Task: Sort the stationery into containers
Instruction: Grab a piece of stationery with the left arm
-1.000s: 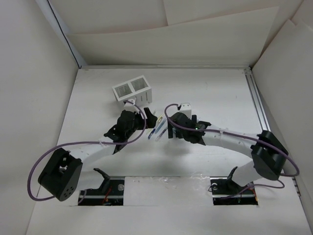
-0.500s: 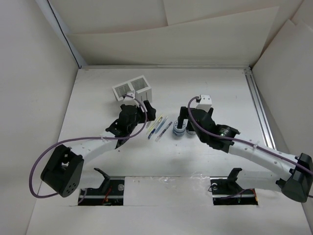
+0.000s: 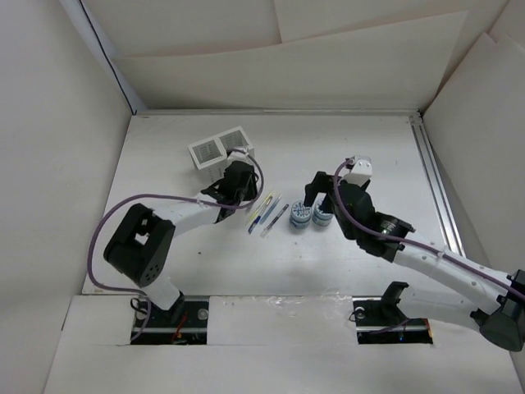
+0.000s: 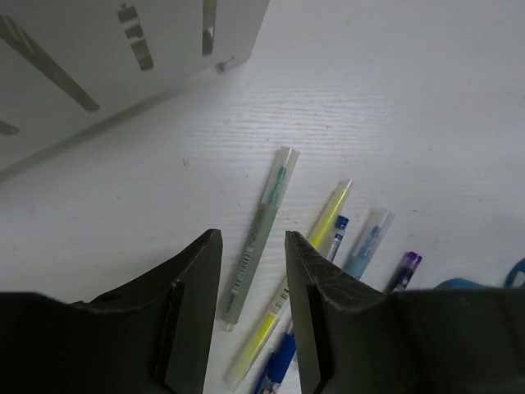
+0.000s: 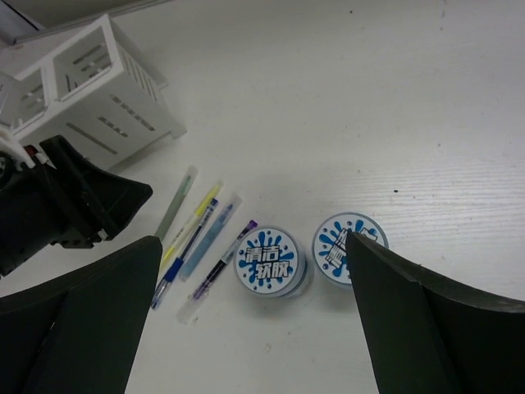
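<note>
Next, my left gripper moves down and outward along the grey pen onto the pen's far end, which lies beyond my parted fingers.
Several pens (image 3: 264,213) lie side by side on the white table: a grey one (image 4: 271,197), a yellow-green one (image 4: 324,217), a blue one (image 4: 279,361), a pale blue one (image 4: 365,246) and a purple one (image 4: 406,269). Two round blue-and-white tubs (image 5: 269,263) (image 5: 340,246) stand just right of them. The white slatted organizer (image 3: 220,149) is at the back left. My left gripper (image 4: 253,238) hovers over the grey pen's lower end, its jaws narrowed but apart and clear of the pen. My right gripper (image 5: 253,240) hangs wide open above the tubs.
The organizer's slatted wall (image 4: 98,66) is close behind the left gripper. White walls enclose the table, and a metal rail (image 3: 433,180) runs along its right side. The arm bases sit at the near edge.
The left gripper's jaws have narrowed from wide open, and it has shifted toward the organizer. The right arm has lifted higher above the two tubs.
</note>
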`<state>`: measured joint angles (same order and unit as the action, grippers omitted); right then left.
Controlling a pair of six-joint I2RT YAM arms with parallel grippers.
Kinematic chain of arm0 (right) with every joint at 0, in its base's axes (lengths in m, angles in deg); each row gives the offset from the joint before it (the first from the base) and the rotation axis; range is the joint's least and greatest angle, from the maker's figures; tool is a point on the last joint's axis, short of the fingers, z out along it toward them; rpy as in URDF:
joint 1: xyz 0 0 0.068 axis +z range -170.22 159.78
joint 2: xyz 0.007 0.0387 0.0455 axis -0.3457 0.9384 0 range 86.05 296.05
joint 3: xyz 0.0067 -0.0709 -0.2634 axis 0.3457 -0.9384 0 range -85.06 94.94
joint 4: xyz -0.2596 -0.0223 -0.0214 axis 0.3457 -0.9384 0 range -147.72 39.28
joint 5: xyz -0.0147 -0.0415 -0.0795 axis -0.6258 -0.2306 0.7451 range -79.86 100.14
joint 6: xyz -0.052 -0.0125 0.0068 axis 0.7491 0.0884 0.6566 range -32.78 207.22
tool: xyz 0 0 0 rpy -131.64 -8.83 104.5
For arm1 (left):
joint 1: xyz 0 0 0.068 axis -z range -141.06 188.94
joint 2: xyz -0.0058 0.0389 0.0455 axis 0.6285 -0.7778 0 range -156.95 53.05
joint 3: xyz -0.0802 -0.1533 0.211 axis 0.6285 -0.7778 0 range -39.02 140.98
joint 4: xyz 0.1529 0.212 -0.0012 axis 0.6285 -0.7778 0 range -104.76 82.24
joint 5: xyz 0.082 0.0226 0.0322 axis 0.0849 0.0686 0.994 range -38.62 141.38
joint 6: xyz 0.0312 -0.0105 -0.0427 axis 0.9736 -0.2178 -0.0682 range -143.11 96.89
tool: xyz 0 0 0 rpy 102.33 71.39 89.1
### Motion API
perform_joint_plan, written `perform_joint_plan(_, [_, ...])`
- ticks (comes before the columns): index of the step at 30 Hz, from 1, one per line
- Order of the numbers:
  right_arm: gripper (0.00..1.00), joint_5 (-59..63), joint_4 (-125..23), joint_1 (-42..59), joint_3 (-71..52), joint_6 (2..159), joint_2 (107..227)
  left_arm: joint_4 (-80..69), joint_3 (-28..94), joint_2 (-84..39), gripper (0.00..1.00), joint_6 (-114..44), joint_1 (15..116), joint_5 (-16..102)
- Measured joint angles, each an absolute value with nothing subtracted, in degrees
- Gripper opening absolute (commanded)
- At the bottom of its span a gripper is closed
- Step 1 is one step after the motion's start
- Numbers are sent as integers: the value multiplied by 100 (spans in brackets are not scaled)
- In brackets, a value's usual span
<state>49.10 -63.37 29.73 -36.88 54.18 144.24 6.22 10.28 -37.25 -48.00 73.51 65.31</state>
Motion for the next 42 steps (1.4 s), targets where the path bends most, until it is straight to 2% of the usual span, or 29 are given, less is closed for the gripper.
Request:
perform_joint_plan(5, [100, 4960, -6217, 2971, -3922, 5394, 14466, 73, 1544, -4398, 41, -4728, 7456, 6560])
perform_joint_plan(20, [98, 4859, -5836, 2969, -4269, 5396, 14361, -436, 2857, -5703, 39, -4382, 7488, 6811])
perform_joint_plan(27, [96, 4851, -5685, 2971, -4293, 5396, 14103, -506, 2938, -5867, 28, -4280, 7488, 6923])
perform_joint_plan(29, [96, 4851, -5622, 2971, -4322, 5396, 14046, -500, 2964, -5898, 19, -4262, 7488, 6925])
perform_joint_plan(32, [96, 4849, -5622, 2971, -4387, 5396, 13974, -491, 2995, -5926, 0, -4232, 7486, 6942])
perform_joint_plan(42, [96, 4849, -5620, 2971, -4394, 5396, 13910, -578, 3041, -5869, 0, -4208, 7488, 7080])
